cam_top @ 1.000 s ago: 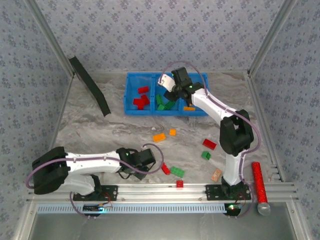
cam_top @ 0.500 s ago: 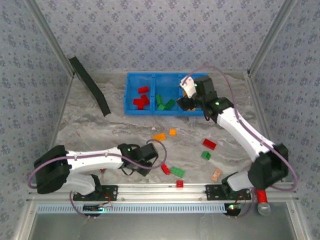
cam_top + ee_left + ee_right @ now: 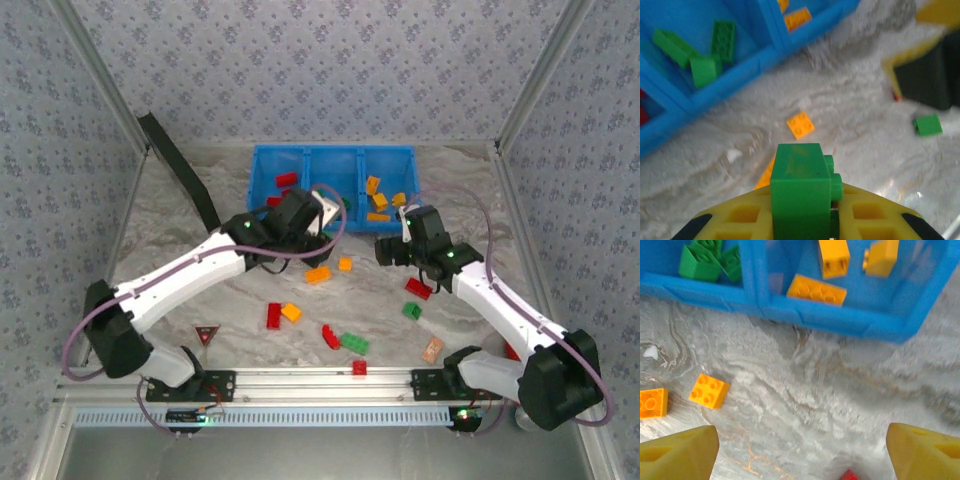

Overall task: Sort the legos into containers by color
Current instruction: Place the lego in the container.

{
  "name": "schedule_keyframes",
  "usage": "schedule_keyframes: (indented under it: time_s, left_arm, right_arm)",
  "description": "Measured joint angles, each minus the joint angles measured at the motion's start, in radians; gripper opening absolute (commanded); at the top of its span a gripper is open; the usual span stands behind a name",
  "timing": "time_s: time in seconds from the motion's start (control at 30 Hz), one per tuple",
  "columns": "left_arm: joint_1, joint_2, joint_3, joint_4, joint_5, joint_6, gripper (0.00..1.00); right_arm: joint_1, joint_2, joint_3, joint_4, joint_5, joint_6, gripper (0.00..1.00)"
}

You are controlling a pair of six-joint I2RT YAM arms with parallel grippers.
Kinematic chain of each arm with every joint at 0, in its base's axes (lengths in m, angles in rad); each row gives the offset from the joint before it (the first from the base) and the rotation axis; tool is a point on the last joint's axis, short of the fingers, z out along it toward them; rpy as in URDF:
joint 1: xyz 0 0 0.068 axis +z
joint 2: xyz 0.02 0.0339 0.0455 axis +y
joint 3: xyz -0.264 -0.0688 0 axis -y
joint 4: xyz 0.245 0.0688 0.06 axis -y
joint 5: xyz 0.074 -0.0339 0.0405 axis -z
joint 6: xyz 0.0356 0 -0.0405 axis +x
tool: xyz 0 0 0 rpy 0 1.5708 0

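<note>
The blue tray's middle section with green legos is farther outward and lower, so my left gripper will move outward and down to release the green lego.
My left gripper (image 3: pixel 802 212) is shut on a green lego (image 3: pixel 801 187); from above, the left gripper (image 3: pixel 312 222) hangs just in front of the blue tray (image 3: pixel 262 222), near its middle compartment. That compartment holds green legos (image 3: pixel 704 70), the left one red legos (image 3: pixel 286 180), the right one orange legos (image 3: pixel 816 290). My right gripper (image 3: pixel 802 455) is open and empty over bare table in front of the tray's right compartment; from above, the right gripper (image 3: pixel 385 249) is there too. Loose legos lie on the table: orange (image 3: pixel 318 274), red (image 3: pixel 418 289), green (image 3: pixel 354 343).
A tan block (image 3: pixel 432 350) lies near the right arm's base. A red triangular sign (image 3: pixel 207 333) sits front left. A black strip (image 3: pixel 180 170) leans at the back left wall. More loose bricks (image 3: pixel 273 315) lie between the arms.
My left arm has swung from the front of the table up to the tray, holding the green lego. The right gripper has drawn back from the tray and opened.
</note>
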Motion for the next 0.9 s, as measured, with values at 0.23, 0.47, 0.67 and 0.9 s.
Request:
schedule_keyframes:
  time_s: [0.23, 0.47, 0.67, 0.9]
  left_arm:
    - [0.085, 0.243, 0.279, 0.005, -0.053, 0.057, 0.13]
    - [0.187, 0.527, 0.549, -0.011, -0.066, 0.054, 0.13]
    - [0.228, 0.752, 0.791, -0.073, -0.040, 0.044, 0.12]
    - [0.256, 0.886, 0.897, -0.113, 0.019, 0.011, 0.15]
  right_arm:
    - [0.006, 0.032, -0.055, 0.057, -0.060, 0.109, 0.89]
    - [0.024, 0.062, -0.092, 0.105, -0.092, 0.187, 0.87]
    - [0.066, 0.114, -0.082, 0.141, -0.093, 0.232, 0.86]
    - [0.122, 0.222, -0.025, 0.165, -0.092, 0.257, 0.86]
